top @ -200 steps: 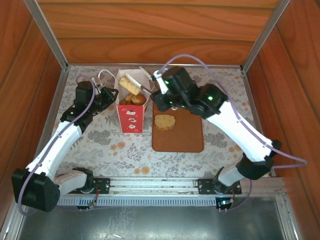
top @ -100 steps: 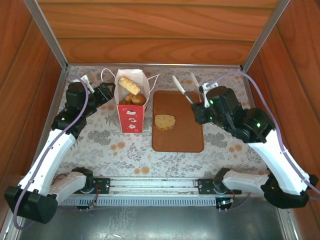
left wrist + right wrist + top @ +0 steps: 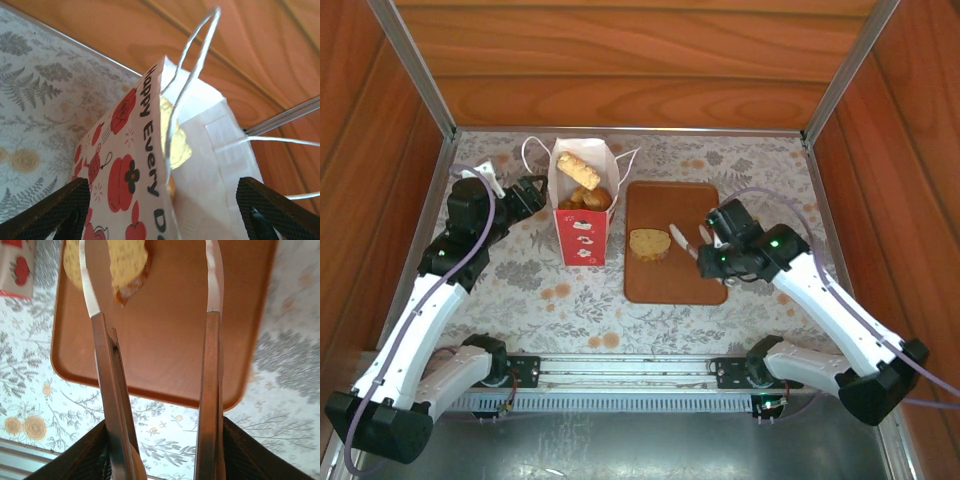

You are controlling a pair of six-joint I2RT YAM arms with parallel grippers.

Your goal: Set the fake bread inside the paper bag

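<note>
My right gripper goes down toward the bread slice next, bringing the spread tongs around its edge nearest the blades, as one blade stands over bare tray.
The paper bag [image 3: 582,215] stands upright left of the tray, white with red fruit prints [image 3: 120,185]. Fake bread lies inside it: a long pale loaf [image 3: 578,170] on top of browner pieces [image 3: 588,198]. One bread slice [image 3: 648,243] rests on the brown tray [image 3: 690,285]. My left gripper [image 3: 534,190] is open at the bag's left side, its fingers astride the bag's rim [image 3: 165,210]. My right gripper [image 3: 712,252] is open, with metal tongs [image 3: 212,365] between its fingers. The tongs' blades are spread over the tray, the left one at the slice [image 3: 127,265].
Floral tabletop [image 3: 550,290] surrounds the bag and the tray. Wooden walls with metal rails [image 3: 420,80] close in the back and both sides. The bag's white cord handles [image 3: 195,55] loop up toward the back wall.
My left gripper opened, letting go of the bag's rim. My right arm swung from the bag's mouth, leaving the long loaf inside, back and down over the tray toward the slice.
</note>
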